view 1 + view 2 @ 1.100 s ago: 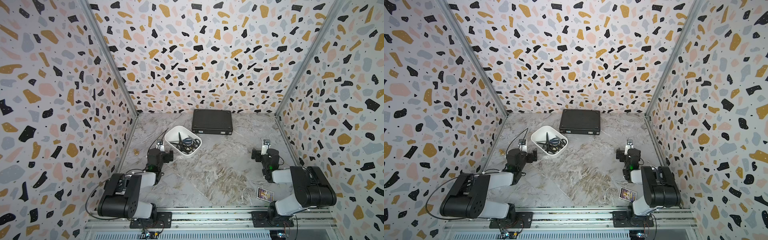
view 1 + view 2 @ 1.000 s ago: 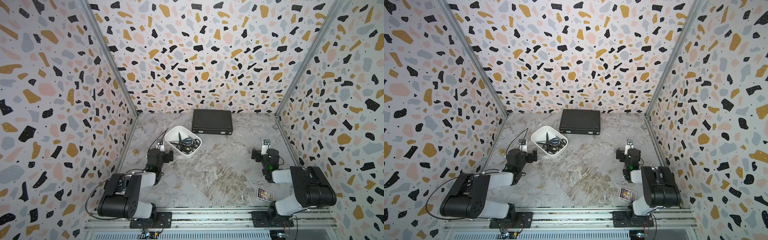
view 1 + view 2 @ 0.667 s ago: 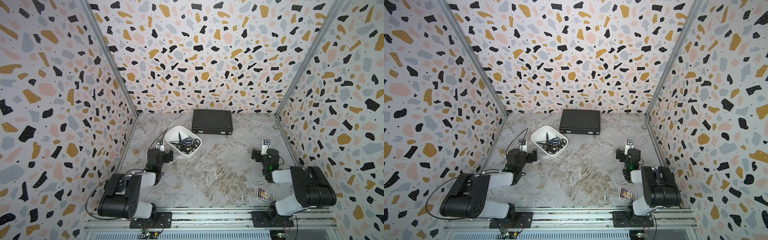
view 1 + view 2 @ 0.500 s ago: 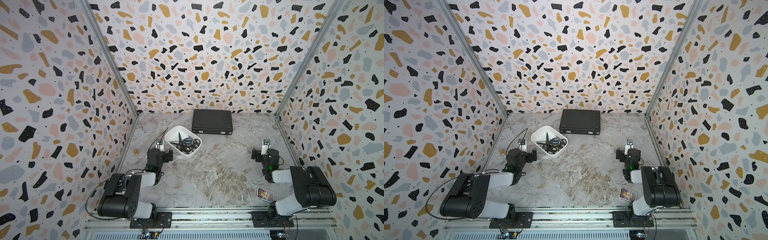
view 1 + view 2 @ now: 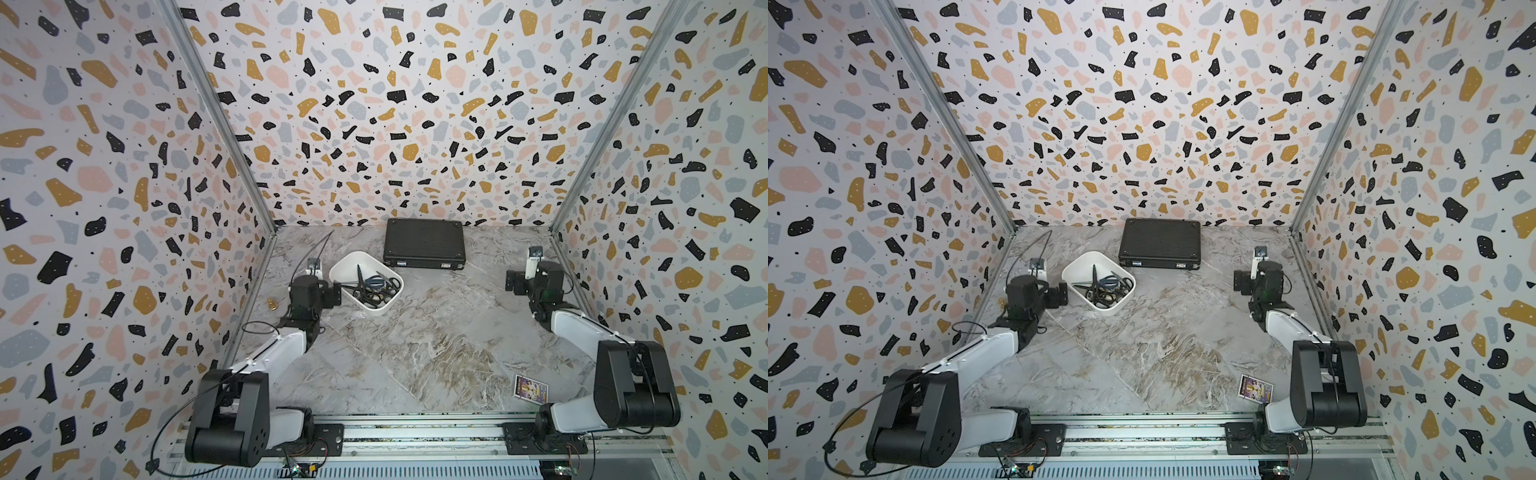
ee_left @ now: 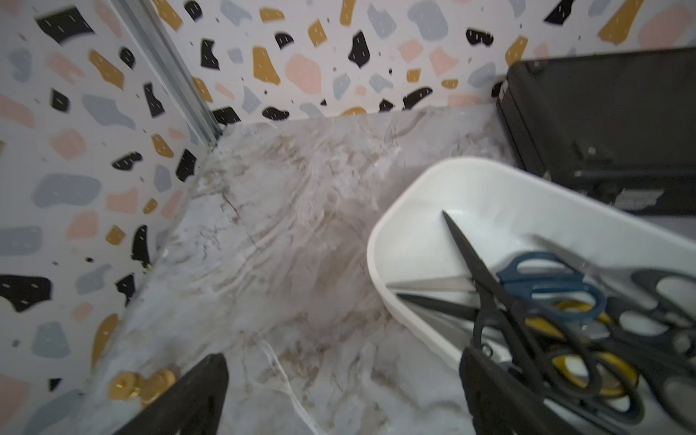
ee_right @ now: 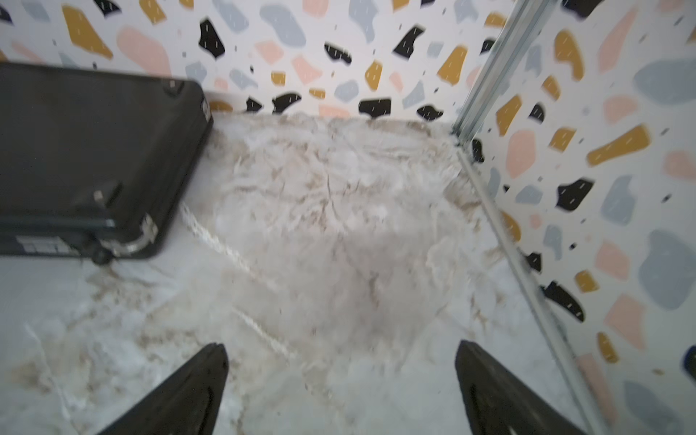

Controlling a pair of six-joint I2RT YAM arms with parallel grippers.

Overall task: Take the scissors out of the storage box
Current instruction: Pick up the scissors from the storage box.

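The long black scissors lie on top of the pile, so next the left gripper needs to move over the rim of the storage box (image 5: 347,261), tip downward and lower onto the scissors' handles.
The white storage box (image 5: 347,261) (image 5: 1080,259) stands left of centre on the marble floor. Several scissors (image 5: 375,287) (image 5: 1108,287) lie piled in it, handles black, dark blue and yellow-and-black. My left gripper (image 5: 333,292) (image 5: 1060,296) hangs open right beside the box's left wall. In the left wrist view the left gripper (image 6: 341,373) has one finger over bare floor. The other finger is in front of the box's (image 6: 380,260) end where the scissors' (image 6: 546,286) handles lie. My right gripper (image 5: 513,283) (image 7: 341,361) is open over bare floor at the right, holding nothing.
A flat black latched case (image 5: 424,246) (image 7: 86,150) lies behind the box against the back wall. A small brass knob (image 5: 273,305) (image 6: 141,384) sits by the left wall. A picture card (image 5: 531,389) lies near the front right. Patterned walls close three sides.
Both wrists have shifted slightly up and forward, the left one closer to the box. Both grippers stay open; box and scissors have not moved.
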